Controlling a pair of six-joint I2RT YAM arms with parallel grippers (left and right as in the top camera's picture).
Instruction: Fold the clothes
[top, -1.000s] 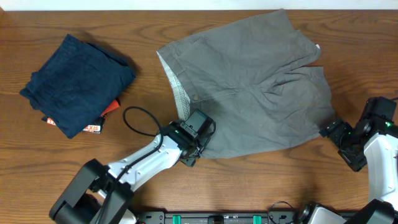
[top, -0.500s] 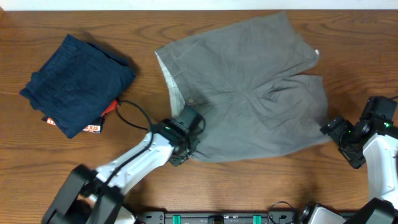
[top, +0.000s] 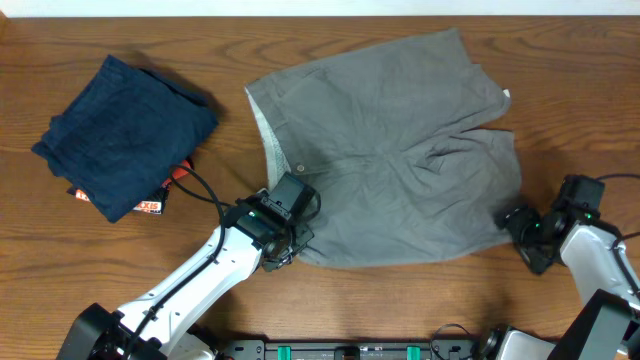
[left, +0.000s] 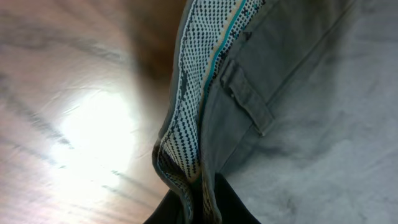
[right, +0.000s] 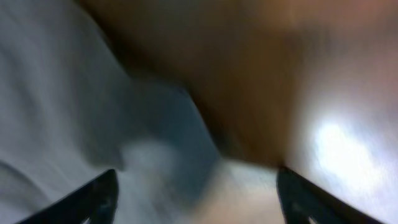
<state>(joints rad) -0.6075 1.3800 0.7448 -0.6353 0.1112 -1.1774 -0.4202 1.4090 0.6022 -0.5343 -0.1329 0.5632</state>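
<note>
My left gripper will next lift the near waistband corner, carry it outward and release it by the far waistband corner (top: 254, 92), because the trousers (top: 390, 150) lie unfolded.
The grey-olive trousers (top: 390, 150) lie spread flat on the wooden table, waistband to the left, legs to the right. My left gripper (top: 293, 240) is shut on the waistband's near corner; the left wrist view shows the dotted lining (left: 196, 106) pinched between the dark fingers (left: 200, 208). My right gripper (top: 517, 222) is open, its fingers (right: 196, 199) spread wide by the near leg hem (right: 155, 143), which looks blurred.
A dark navy folded garment (top: 125, 135) lies at the far left on top of a red-and-white tagged item (top: 150, 205). A black cable (top: 205, 190) loops off the left arm. Bare wood surrounds the trousers.
My left gripper has pulled the waistband corner leftward and the trousers have shifted left and toward the front. My right gripper has moved left toward the leg hem.
</note>
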